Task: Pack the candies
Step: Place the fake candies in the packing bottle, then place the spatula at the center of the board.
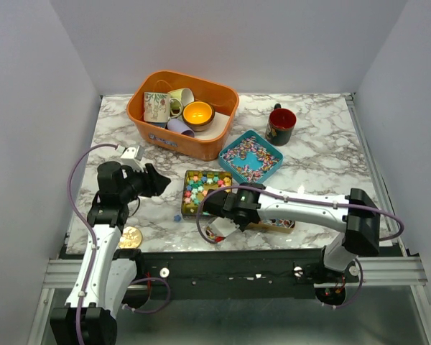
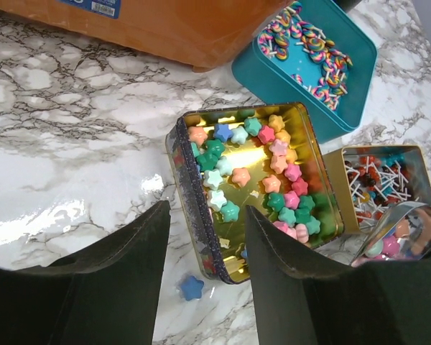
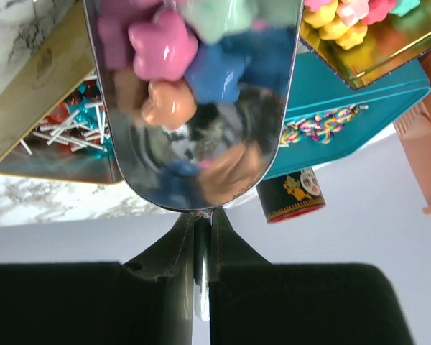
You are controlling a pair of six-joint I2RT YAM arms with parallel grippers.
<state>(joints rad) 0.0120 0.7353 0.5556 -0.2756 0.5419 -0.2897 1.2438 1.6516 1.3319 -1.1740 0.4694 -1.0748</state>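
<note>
The robot's right gripper will next move outward past the teal tin, then go down and let go of the scoop, because the bare marble beside the mug is outward of the gripper.
Pastel star candies fill a square gold tin near the table's middle. My right gripper is shut on the thin handle of a metal scoop. The scoop holds pink, blue and peach star candies and hangs at the tin's near right corner. My left gripper stands open just left of the gold tin, with nothing between its fingers. One blue star lies loose on the marble below it. Swirl candies sit in a teal tin. Small lollipops sit in another gold tin.
An orange basket with cups stands at the back. A dark mug with a red inside is to its right. A gold coin-like disc lies by the near left edge, next to the left arm.
</note>
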